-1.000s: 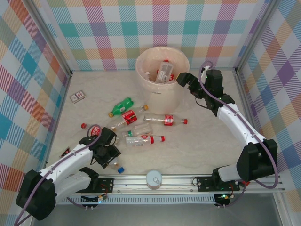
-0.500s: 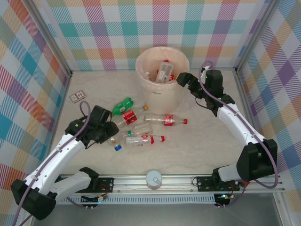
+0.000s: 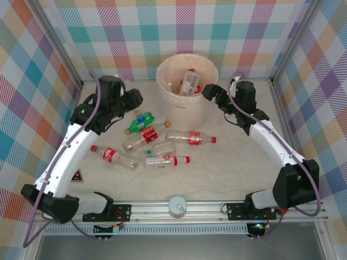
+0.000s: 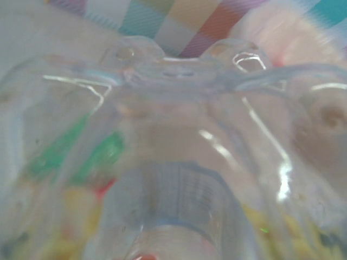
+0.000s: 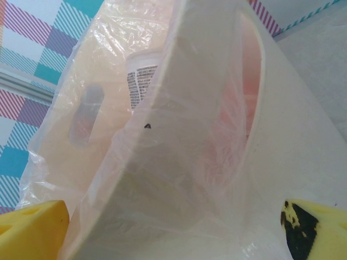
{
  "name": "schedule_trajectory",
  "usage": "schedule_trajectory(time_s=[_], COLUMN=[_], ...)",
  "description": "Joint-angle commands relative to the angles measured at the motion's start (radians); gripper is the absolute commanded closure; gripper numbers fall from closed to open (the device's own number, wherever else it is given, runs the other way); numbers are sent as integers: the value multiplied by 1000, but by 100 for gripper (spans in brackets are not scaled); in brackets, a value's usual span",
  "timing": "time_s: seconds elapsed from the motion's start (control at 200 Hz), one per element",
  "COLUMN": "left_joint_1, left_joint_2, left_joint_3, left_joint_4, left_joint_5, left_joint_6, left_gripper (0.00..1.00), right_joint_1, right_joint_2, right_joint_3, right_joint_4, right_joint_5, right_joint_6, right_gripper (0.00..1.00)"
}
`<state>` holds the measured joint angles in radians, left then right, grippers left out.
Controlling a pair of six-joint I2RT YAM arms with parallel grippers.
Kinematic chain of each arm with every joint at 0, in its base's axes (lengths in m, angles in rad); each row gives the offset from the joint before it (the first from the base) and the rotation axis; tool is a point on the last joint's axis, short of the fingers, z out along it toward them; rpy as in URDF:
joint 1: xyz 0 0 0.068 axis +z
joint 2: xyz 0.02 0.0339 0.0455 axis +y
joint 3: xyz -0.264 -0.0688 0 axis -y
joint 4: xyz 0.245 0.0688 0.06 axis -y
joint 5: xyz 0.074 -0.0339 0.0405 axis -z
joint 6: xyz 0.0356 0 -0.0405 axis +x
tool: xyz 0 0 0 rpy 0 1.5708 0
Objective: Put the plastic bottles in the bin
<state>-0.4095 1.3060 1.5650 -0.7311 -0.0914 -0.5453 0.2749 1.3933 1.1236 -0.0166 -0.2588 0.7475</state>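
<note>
I will lift the clear bottle in my left gripper outward over the rim of the bin (image 3: 187, 105) next, and then bring it down and let it go inside.
My left gripper (image 3: 134, 104) is raised over the back left of the table, shut on a clear bottle with a blue label (image 4: 173, 189) and blue cap (image 3: 142, 115). Up close in the left wrist view, the fingers show through the bottle. Below it lie a green bottle (image 3: 138, 122) and several clear red-labelled bottles (image 3: 190, 138), one apart at the left (image 3: 114, 156). The cream bin (image 3: 187, 105) stands at the back with bottles inside (image 3: 190, 81). My right gripper (image 3: 213, 93) is open, its yellow pads (image 5: 30, 230) either side of the bin's lined rim (image 5: 179, 108).
A white-lidded jar (image 3: 178, 206) sits at the near rail. A small card box (image 3: 89, 111) lies at the left and a red triangular piece (image 3: 76, 175) near the left arm. Checked walls enclose the table on three sides.
My left arm has lifted the blue-capped bottle from the front left of the table up and back toward the bin. A red-capped bottle at the left is now uncovered. The right arm has stayed put.
</note>
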Motion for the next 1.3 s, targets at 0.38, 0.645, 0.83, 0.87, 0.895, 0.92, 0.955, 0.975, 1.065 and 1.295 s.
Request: schedule_trajectory(time_s=[0.38, 0.645, 0.83, 0.87, 0.895, 0.92, 0.955, 0.975, 1.065, 1.295], left_joint_1=[-19, -78, -123, -134, -139, -143, -147, -149, -156, -172], left_joint_2=[427, 769, 910, 904, 899, 893, 886, 882, 884, 938], left_joint_3=[405, 868, 1022, 990, 966, 943, 910, 893, 868, 865], left_joint_4=[589, 263, 56, 58, 64, 71, 84, 91, 78, -43], left_joint_5=[158, 249, 243, 248, 259, 277, 312, 329, 407, 423], left_joint_6=[177, 287, 421, 445, 457, 467, 472, 472, 478, 539], left_gripper=[76, 72, 72, 72, 72, 72, 72, 72, 72, 73], right_joint_1=[34, 34, 35, 35, 35, 34, 34, 33, 35, 34], right_joint_2=[-8, -37, -39, -37, -36, -34, -33, -31, -27, -12], right_joint_3=[-46, -65, -68, -65, -65, -64, -64, -64, -65, -60], right_joint_4=[1, 0, -1, -5, -6, -6, -6, -4, 4, 11], right_joint_5=[33, 52, 56, 58, 59, 60, 62, 61, 64, 64], right_joint_6=[-4, -9, -17, -22, -23, -24, -27, -26, -25, -28], right_gripper=[1, 1, 1, 1, 1, 1, 1, 1, 1, 1])
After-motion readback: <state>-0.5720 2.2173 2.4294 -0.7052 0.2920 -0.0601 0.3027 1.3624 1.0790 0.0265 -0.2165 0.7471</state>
